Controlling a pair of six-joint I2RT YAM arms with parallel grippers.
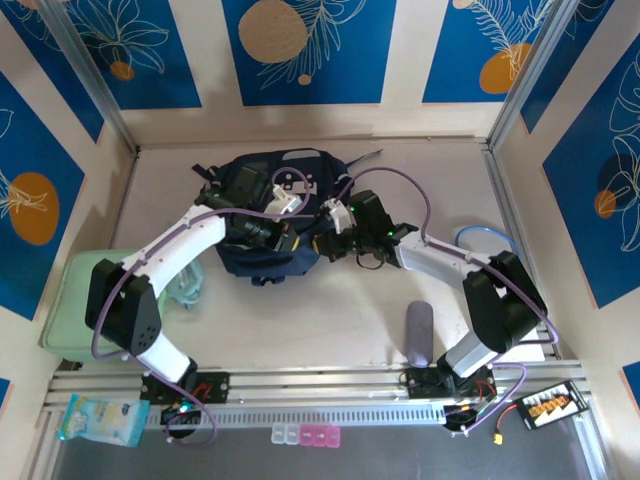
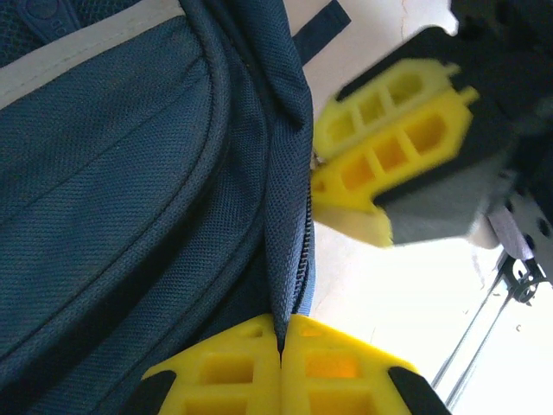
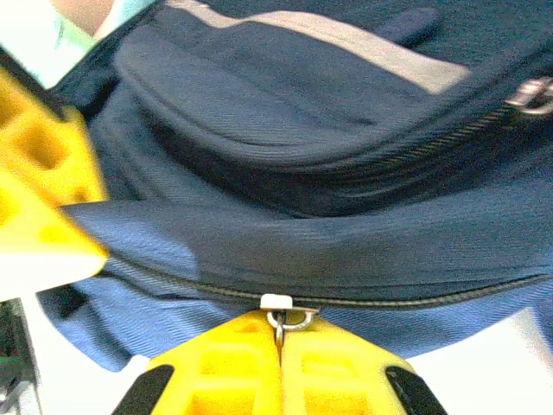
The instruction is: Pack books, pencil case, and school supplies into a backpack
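Observation:
The right gripper pulls the zipper's ring outward along the track still running past it next, then releases, since the seam's far part [image 1: 342, 191] [image 3: 522, 284] lies outward of it.
The navy backpack [image 1: 268, 205] lies at the back middle of the table, with its pale grey stripe [image 3: 346, 39] facing the right wrist camera. My left gripper [image 2: 281, 333] is shut on the fabric edge beside the zipper [image 2: 302, 259]. My right gripper [image 3: 281, 327] is shut on the metal zipper pull [image 3: 289, 313] of the front seam. From above, the left gripper [image 1: 292, 240] and right gripper [image 1: 322, 243] meet at the bag's near edge. The grey pencil case [image 1: 419, 335] lies on the table near the right arm's base. The books are out of view.
A pale-green flat box [image 1: 68, 300] sits at the left edge. A blue ring [image 1: 485, 240] lies at the right, and a white flat thing [image 1: 535, 348] is partly under the right arm. A packet [image 1: 100, 420] and small boxes [image 1: 305, 435] rest on the front rail.

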